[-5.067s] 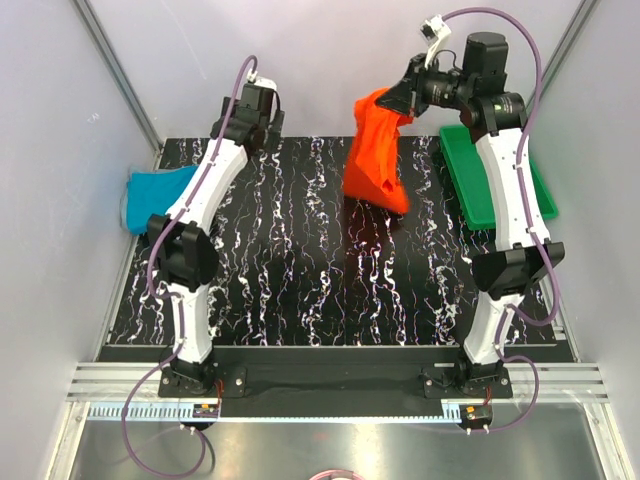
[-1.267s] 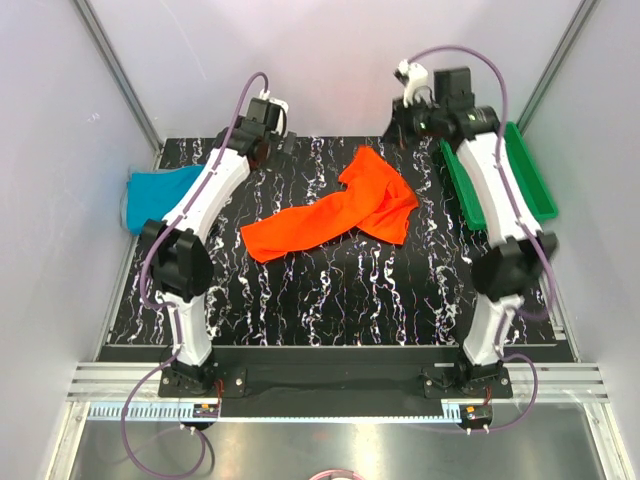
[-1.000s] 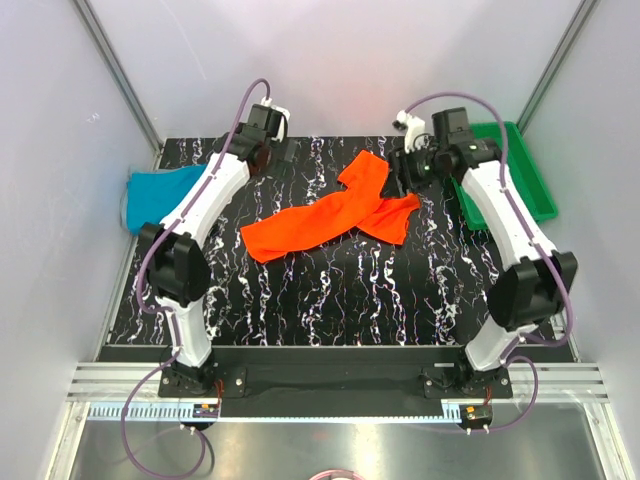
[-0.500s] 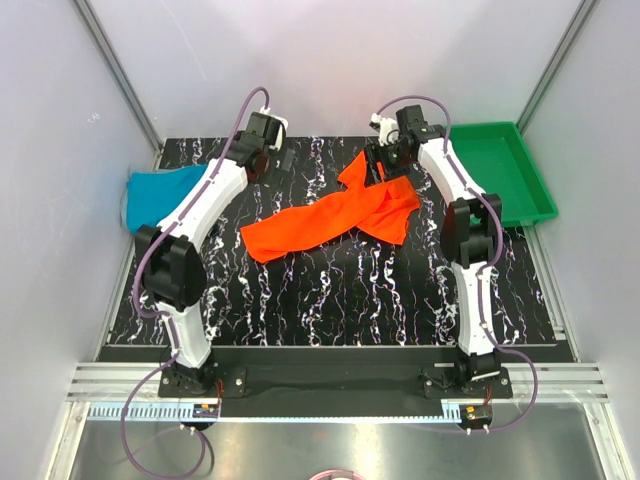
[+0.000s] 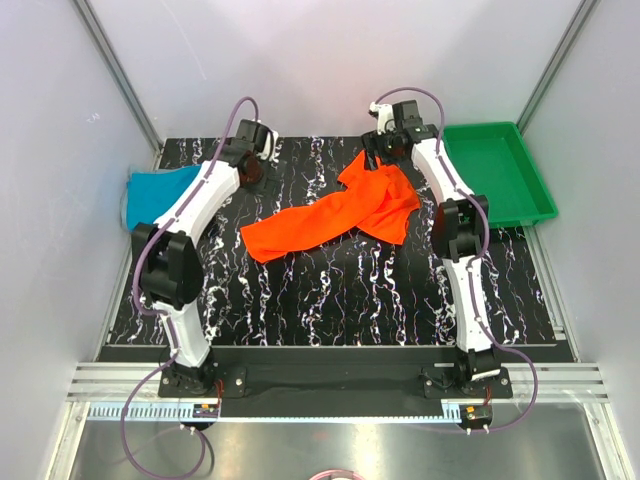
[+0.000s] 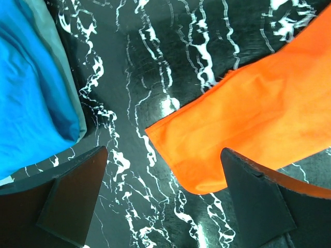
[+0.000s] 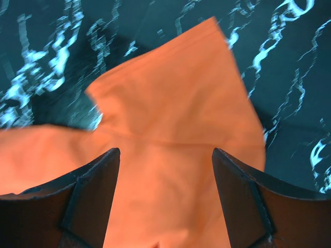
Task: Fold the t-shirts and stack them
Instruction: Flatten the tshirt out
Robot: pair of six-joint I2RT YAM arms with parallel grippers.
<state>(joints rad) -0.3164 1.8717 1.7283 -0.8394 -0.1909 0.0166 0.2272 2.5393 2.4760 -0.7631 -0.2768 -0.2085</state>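
Note:
The robot will next bring its left gripper back and down to the orange shirt's hem corner (image 5: 244,232) (image 6: 151,132) below it toward the robot's base, since bare table leaves that corner exposed.
The orange-red t-shirt (image 5: 330,215) lies crumpled in a long diagonal band across the table's middle. Bunched at the far left edge is the teal-blue t-shirt (image 5: 155,195). My right gripper (image 5: 380,158) hovers open over the orange shirt's far end; the cloth (image 7: 170,119) fills the right wrist view between its fingers (image 7: 98,191), nothing pinched. My left gripper (image 5: 255,172) stands wide open above the table at the far left. In the left wrist view it (image 6: 164,151) looks down on the teal shirt (image 6: 31,93) to the left and the orange shirt's lower end (image 6: 248,119) to the right.
A green plastic tray (image 5: 497,175) stands at the far right of the black marbled table (image 5: 330,300). Metal frame posts and white walls close in the back and sides.
The right arm has come down and toward the front to above the orange shirt's far end, its jaws opening wider. The left gripper has drifted slightly left. The orange shirt has gone from hanging in the right gripper to lying on the table.

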